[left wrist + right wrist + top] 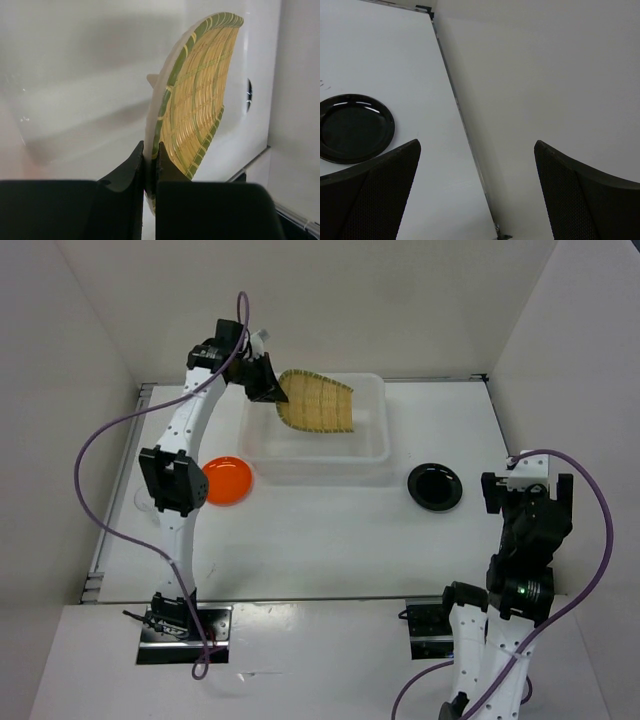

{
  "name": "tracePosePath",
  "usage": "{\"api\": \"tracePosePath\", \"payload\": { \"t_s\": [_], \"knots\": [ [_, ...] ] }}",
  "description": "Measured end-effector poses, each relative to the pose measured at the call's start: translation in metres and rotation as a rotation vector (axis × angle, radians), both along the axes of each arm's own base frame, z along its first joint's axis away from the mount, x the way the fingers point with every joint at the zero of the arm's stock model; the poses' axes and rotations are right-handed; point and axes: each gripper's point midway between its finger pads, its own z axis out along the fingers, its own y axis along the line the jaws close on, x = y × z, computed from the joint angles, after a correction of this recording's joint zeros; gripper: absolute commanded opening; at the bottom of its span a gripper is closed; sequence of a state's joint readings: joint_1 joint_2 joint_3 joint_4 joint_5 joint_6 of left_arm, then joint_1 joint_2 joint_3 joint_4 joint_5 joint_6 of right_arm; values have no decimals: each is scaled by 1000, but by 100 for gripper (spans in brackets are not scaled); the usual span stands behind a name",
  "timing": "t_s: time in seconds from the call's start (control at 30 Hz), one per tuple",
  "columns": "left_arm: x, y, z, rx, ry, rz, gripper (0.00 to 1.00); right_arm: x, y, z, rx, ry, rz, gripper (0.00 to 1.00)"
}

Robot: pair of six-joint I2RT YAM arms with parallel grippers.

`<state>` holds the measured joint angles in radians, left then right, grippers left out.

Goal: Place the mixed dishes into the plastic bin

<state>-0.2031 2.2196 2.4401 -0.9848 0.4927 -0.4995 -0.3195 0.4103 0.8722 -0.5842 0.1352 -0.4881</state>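
I will shift my left gripper to the right in the top view next, lowering it into the bin, because the tray still hangs tilted above the bin's bottom [118, 56].
My left gripper [268, 388] is shut on the edge of the tan woven bamboo tray [318, 405] and holds it tilted over the back left of the translucent plastic bin [372, 445]. In the left wrist view the tray [200, 95] stands on edge between my fingers [131, 165], above the bin's pale inside [75, 105]. The orange plate [228, 480] lies on the table left of the bin. The black plate [435, 486] lies right of the bin and shows in the right wrist view [352, 127]. My right gripper [477, 145] [527, 472] is open and empty, right of the black plate. I cannot make out any clear cups for certain.
White enclosure walls stand at the back, left and right; the right wall [545, 75] is close beside my right gripper. A purple cable [110, 440] loops off the left arm. A faint round clear shape [138, 502] sits left of the left arm.
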Motion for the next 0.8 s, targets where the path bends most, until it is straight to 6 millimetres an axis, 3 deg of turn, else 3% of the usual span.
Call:
{"api": "tracePosePath", "payload": {
  "t_s": [0.13,0.27,0.57,0.8],
  "knots": [
    [26,-1,-53,17,77,9,0,4,5,-5,14,2,24,98],
    [37,-11,-90,26,123,-4,0,6,8,-7,21,1,35,98],
    [49,-45,-107,33,73,-49,0,13,5,-24,38,33,25,98],
    [45,-53,-145,74,134,-52,0,16,4,-31,59,43,16,98]
  ]
}}
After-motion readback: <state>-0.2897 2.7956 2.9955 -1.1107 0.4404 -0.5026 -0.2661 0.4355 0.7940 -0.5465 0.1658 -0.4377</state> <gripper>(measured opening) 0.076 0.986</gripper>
